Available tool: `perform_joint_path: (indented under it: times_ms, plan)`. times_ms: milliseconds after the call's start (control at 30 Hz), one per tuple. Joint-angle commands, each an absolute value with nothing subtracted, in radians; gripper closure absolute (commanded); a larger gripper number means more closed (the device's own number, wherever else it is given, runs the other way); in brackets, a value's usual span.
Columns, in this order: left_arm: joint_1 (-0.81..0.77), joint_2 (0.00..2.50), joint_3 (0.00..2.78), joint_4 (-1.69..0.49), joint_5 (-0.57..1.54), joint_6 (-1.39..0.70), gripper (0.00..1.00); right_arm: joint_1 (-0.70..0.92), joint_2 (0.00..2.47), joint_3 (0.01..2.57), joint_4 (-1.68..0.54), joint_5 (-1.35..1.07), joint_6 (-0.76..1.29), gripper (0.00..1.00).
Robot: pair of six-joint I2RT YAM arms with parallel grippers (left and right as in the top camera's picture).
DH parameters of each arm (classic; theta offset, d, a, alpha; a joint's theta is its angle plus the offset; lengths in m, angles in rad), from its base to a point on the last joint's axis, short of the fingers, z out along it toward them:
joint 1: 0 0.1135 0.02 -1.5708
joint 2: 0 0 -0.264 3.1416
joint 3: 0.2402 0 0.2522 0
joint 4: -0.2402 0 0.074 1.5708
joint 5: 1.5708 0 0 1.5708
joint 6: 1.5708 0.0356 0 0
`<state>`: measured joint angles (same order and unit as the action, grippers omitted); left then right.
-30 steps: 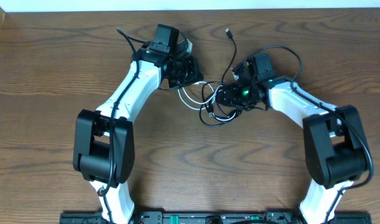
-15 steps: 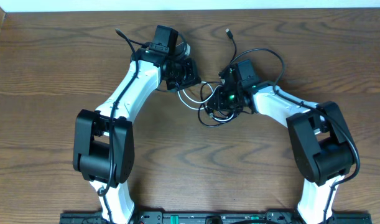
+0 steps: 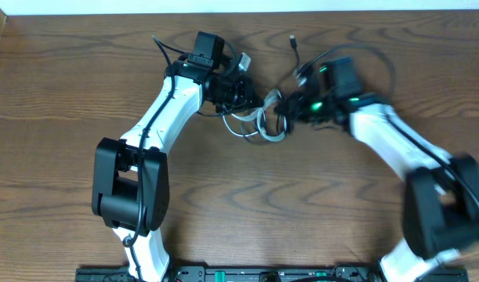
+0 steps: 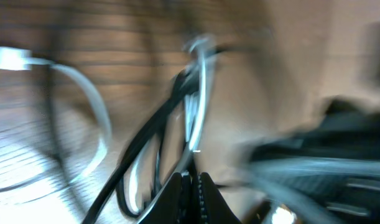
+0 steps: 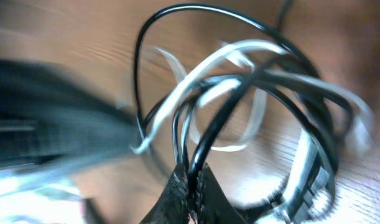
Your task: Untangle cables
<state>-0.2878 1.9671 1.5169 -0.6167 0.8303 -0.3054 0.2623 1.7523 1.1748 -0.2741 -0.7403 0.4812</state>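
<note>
I will next use my right gripper to pull the black cable to the right in the overhead view, away from my left gripper, then release it, since white loops cross it.
The white cable (image 3: 252,129) and the black cable (image 3: 295,48) lie tangled between my two grippers at the back middle of the table. My left gripper (image 3: 247,100) is shut at the tangle's left side. In the left wrist view its jaws (image 4: 191,183) pinch the white cable (image 4: 204,93), with the black cable (image 4: 146,137) running beside it. My right gripper (image 3: 284,110) is shut at the tangle's right side. In the right wrist view its jaws (image 5: 193,183) grip the black cable (image 5: 209,138), and white cable loops (image 5: 196,81) cross it. Both wrist views are blurred.
The wooden table (image 3: 239,204) spreads out in front of the arms. The right arm's thick black wire (image 3: 374,56) loops behind its wrist. The left arm's wire (image 3: 164,47) sticks out at the back left. The table's far edge (image 3: 239,9) is close behind the cables.
My right arm moved up, blurred with motion. The tangle has shifted and tightened between the grippers. The left gripper moved slightly right.
</note>
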Motion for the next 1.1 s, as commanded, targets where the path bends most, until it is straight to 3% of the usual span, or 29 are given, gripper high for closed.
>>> perform_joint_path:
  times_ms: [0, 133, 533, 667, 967, 1033, 1067]
  plan:
    - [-0.282, 1.967, 1.525, -0.614, 1.027, -0.21, 0.91, 0.211, 1.609, 1.182, -0.281, -0.886, 0.525, 0.99]
    - [-0.282, 1.967, 1.525, -0.614, 1.074, -0.21, 0.83, 0.17, 1.543, 1.182, -0.319, -0.887, 0.531, 0.99]
    - [-0.289, 1.967, 1.525, -0.613, 1.074, -0.195, 0.4, 0.158, 1.538, 1.182, -0.359, -0.923, 0.538, 0.99]
    - [-0.311, 1.967, 1.525, -0.611, 1.022, -0.195, 0.39, 0.158, 1.538, 1.182, -0.358, -0.924, 0.538, 0.99]
    - [-0.435, 1.981, 1.524, -0.557, 0.613, -0.279, 0.39, 0.158, 1.538, 1.182, -0.356, -0.959, 0.538, 0.99]
    - [-0.459, 1.991, 1.524, -0.536, 0.495, -0.348, 0.54, 0.157, 1.53, 1.182, -0.335, -0.965, 0.538, 0.99]
    - [-0.466, 1.997, 1.524, -0.533, 0.429, -0.402, 0.69, 0.153, 1.522, 1.182, -0.321, -0.964, 0.538, 0.99]
